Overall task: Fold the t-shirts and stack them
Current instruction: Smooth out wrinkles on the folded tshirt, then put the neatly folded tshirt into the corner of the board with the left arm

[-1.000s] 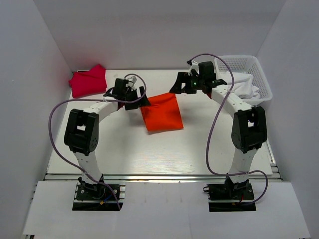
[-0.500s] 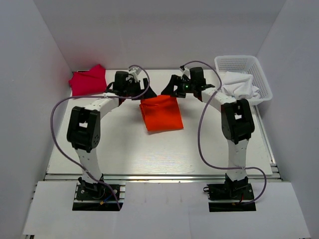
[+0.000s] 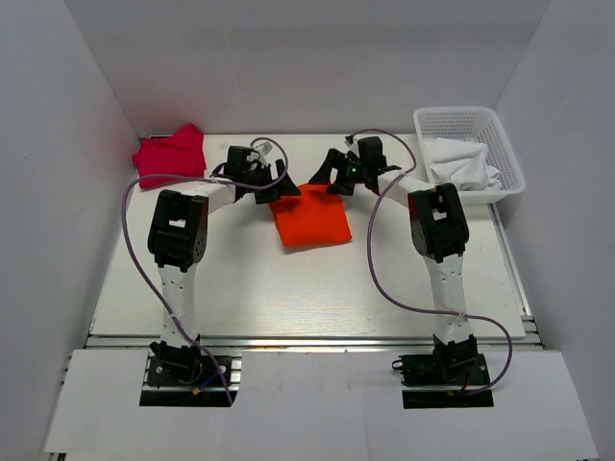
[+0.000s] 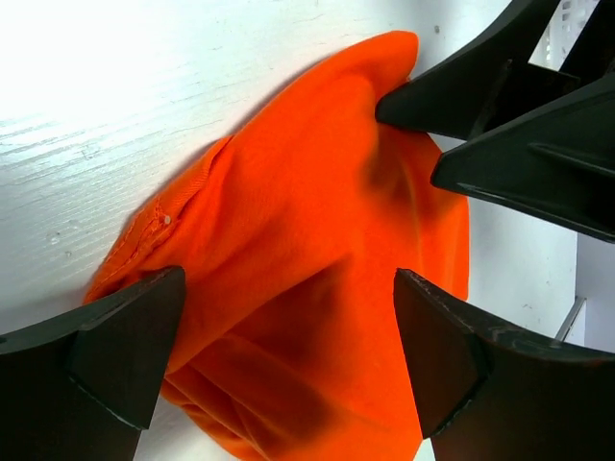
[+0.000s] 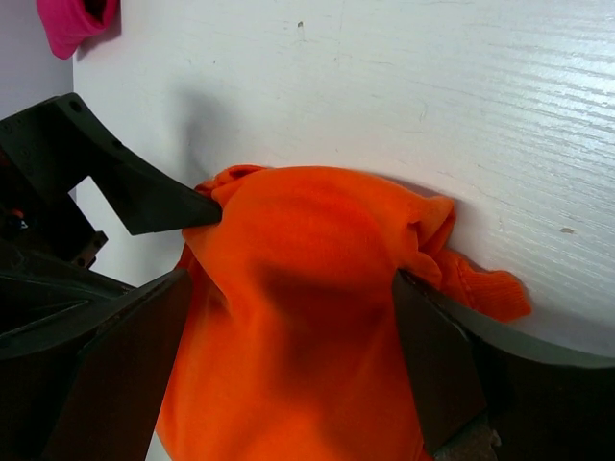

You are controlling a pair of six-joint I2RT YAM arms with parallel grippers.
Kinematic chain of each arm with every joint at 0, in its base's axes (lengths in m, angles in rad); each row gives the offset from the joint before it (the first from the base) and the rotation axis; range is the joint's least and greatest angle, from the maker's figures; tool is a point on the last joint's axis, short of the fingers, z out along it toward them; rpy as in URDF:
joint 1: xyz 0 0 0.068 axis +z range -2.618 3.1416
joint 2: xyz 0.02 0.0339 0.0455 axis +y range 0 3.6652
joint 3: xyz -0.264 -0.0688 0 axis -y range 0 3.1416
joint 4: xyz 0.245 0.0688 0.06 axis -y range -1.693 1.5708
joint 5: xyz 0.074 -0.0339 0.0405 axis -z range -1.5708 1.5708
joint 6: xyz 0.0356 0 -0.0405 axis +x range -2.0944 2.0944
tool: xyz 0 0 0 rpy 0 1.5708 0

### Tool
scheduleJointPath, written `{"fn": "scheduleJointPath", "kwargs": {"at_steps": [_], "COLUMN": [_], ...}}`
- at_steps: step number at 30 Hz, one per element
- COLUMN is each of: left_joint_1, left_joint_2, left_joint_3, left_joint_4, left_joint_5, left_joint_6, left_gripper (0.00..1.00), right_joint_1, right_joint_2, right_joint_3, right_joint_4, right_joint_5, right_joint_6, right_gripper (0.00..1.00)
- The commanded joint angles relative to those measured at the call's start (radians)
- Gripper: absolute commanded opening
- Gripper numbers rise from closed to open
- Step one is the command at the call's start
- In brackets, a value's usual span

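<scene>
My left gripper is going to move up, back and down onto the orange t-shirt's side edge (image 3: pixel 278 225) (image 4: pixel 197 408) facing the crimson-pink one, because the orange t-shirt still needs to be carried over toward that corner of the table.
The bright orange t-shirt (image 3: pixel 310 219) lies folded into a small rectangle at the table's middle back. The crimson-pink t-shirt (image 3: pixel 171 155) lies bunched in the far left corner. My left gripper (image 3: pixel 272 187) is at the orange shirt's far left corner. In the left wrist view (image 4: pixel 288 279) its jaws are wide open, with orange cloth (image 4: pixel 317 211) between them. My right gripper (image 3: pixel 332 182) is at the far right corner. It is also wide open in the right wrist view (image 5: pixel 291 279), straddling bunched orange cloth (image 5: pixel 307 230). The two grippers nearly touch.
A white mesh basket (image 3: pixel 500 144) stands at the back right with white cloth (image 3: pixel 461 165) in it. White walls enclose the table on the left, the back and the right. Purple cables loop off both arms.
Both arms have stretched forward and lowered onto the far edge of the orange shirt. The right gripper has moved left to the shirt. The shirt's far edge now looks bunched.
</scene>
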Motion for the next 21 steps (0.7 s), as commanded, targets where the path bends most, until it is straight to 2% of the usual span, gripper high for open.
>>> {"fn": "scheduleJointPath", "kwargs": {"at_steps": [1, 6, 7, 8, 11, 12, 14, 15, 21], "left_joint_1": [0.01, 0.01, 0.01, 0.001, -0.009, -0.009, -0.009, -0.009, -0.029], "left_joint_2": [-0.025, -0.123, -0.148, -0.177, -0.306, -0.335, -0.401, -0.415, -0.441], "left_joint_3": [0.04, 0.166, 0.166, 0.166, 0.084, 0.018, -0.044, -0.091, -0.285], "left_joint_4": [-0.045, -0.143, -0.152, -0.152, -0.143, -0.131, -0.122, -0.138, -0.089], "left_joint_5": [-0.039, -0.129, -0.145, -0.159, -0.238, -0.251, -0.251, -0.271, -0.21], "left_joint_6": [0.022, 0.115, 0.116, 0.128, 0.137, 0.11, 0.097, 0.082, -0.005], "left_gripper": [1.0, 1.0, 1.0, 1.0, 1.0, 1.0, 1.0, 1.0, 1.0], "right_joint_1": [-0.007, -0.001, -0.001, 0.0, -0.006, -0.007, -0.013, -0.015, -0.016], "right_joint_2": [0.002, -0.139, -0.237, -0.267, -0.417, -0.448, -0.549, -0.608, -0.86], "right_joint_3": [0.035, 0.038, 0.026, 0.006, -0.087, -0.206, -0.291, -0.404, -0.69], "right_joint_4": [-0.032, -0.052, -0.052, -0.051, -0.042, -0.033, 0.009, 0.013, 0.049], "right_joint_5": [0.007, 0.012, 0.013, 0.021, 0.068, 0.083, 0.146, 0.163, 0.309], "right_joint_6": [-0.018, -0.129, -0.138, -0.174, -0.199, -0.209, -0.209, -0.207, -0.173], "right_gripper": [0.9, 0.9, 0.9, 0.9, 0.9, 0.9, 0.9, 0.9, 0.9]}}
